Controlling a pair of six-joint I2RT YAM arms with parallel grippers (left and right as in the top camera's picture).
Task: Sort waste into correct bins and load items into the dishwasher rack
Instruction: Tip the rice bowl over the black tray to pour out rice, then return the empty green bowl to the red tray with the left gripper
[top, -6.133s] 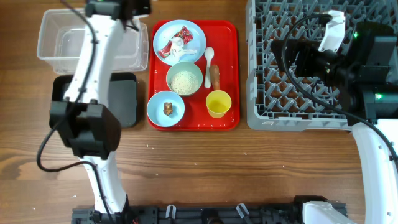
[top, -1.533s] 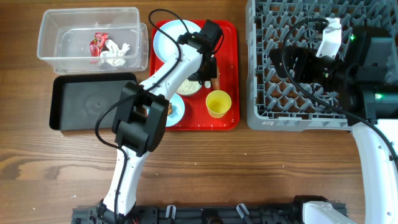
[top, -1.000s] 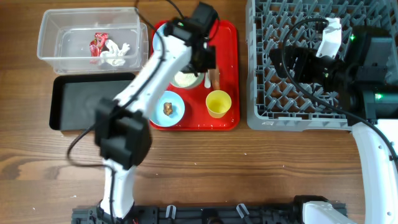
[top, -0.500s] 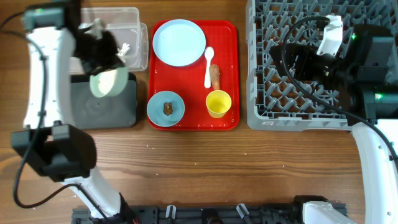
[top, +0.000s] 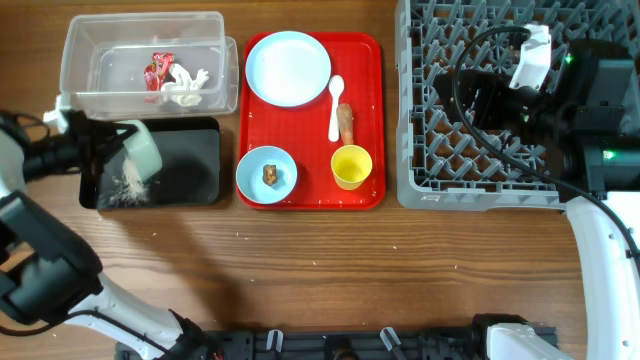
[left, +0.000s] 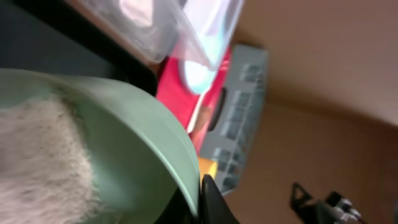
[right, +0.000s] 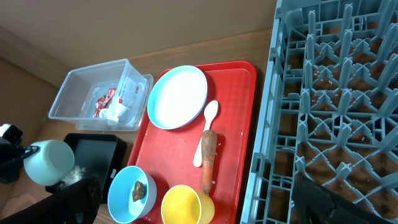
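My left gripper needs to swing over the red tray next, level the bowl and lower to release it in the open space between blue plate (top: 288, 67) and small blue bowl.
My left gripper (top: 108, 150) is shut on the rim of the pale green-white bowl (top: 142, 152), tipped over the black tray (top: 190, 160). White rice (top: 128, 182) spills onto the tray; rice also shows inside the bowl (left: 124, 143) in the left wrist view. The red-and-white wrapper (top: 158, 72) and paper scrap (top: 186, 88) lie in the clear tub (top: 100, 60). The blue plate (top: 288, 67), spoon (top: 336, 95), carrot-like stick (top: 345, 123), yellow cup (top: 351, 166) and small blue bowl (top: 255, 180) with a brown chunk (top: 269, 174) sit on the red tray. My right gripper (top: 470, 95) is open over the grey rack (top: 440, 170).
The red serving tray (top: 370, 60) lies between the bins and the rack. The clear tub is behind the black tray at the far left. Bare wooden table (top: 330, 260) runs along the front. The right arm's cables hang over the rack.
The wrapper went from the plate into the clear tub. My left gripper then lifted the green-white bowl off the red tray, carried it left over the black tray and tipped it; rice now pours out.
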